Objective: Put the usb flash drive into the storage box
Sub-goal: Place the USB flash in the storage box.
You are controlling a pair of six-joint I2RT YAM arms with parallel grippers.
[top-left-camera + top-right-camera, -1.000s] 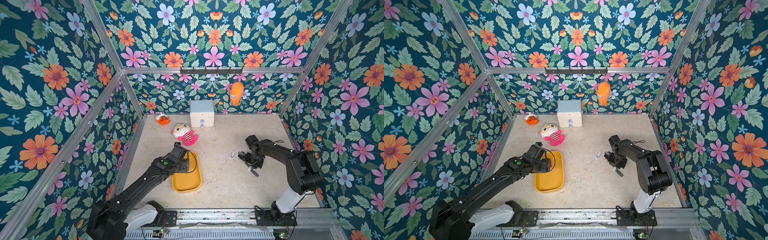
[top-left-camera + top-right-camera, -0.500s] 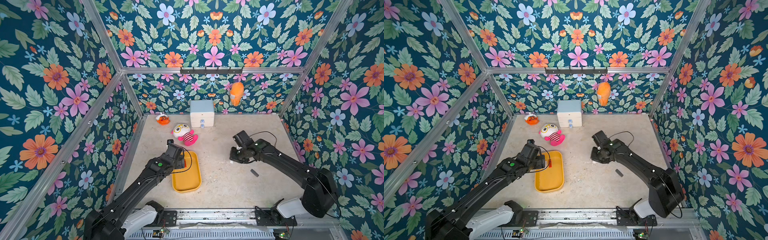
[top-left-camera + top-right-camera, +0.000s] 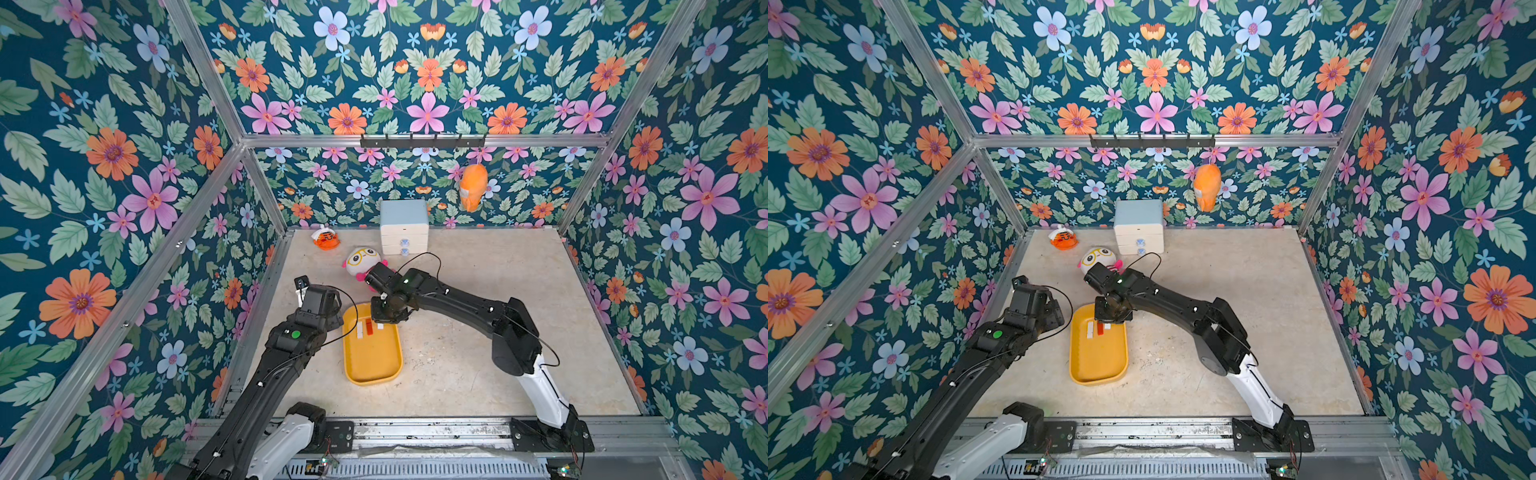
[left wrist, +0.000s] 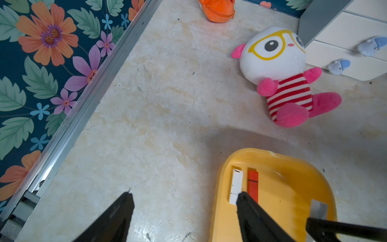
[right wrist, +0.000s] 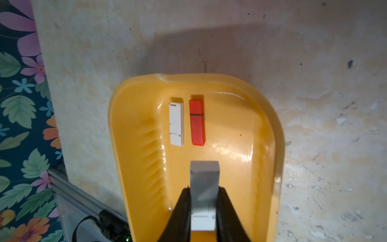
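My right gripper goes down into the storage box next and releases the grey drive (image 5: 204, 178) on the box's bare bottom beside the red drive, since that spot lies below the gripper.
The storage box (image 3: 371, 380) is a shallow yellow tray lying left of the table's middle, seen in both top views (image 3: 1098, 365). A white drive (image 5: 176, 123) and a red drive (image 5: 197, 122) lie side by side at its far end. My right gripper (image 5: 204, 189) is shut on a grey usb flash drive (image 5: 204, 178), which hangs over the tray's far half (image 5: 230, 130) and points at its floor. My left gripper (image 4: 184, 193) is open and holds nothing. It hovers at the tray's far left corner (image 4: 293, 188), with one finger over the table and the other over the tray.
A plush doll (image 3: 360, 266) with yellow glasses lies just beyond the tray, right behind my right wrist. A white two-drawer chest (image 3: 404, 226) and a small orange toy (image 3: 325, 240) stand by the back wall. An orange plush (image 3: 472, 189) hangs from the hook rail.
My right arm has swung left from the table's right-middle to above the tray's far end, carrying the grey drive. My left gripper has drawn back off the tray toward the left wall.
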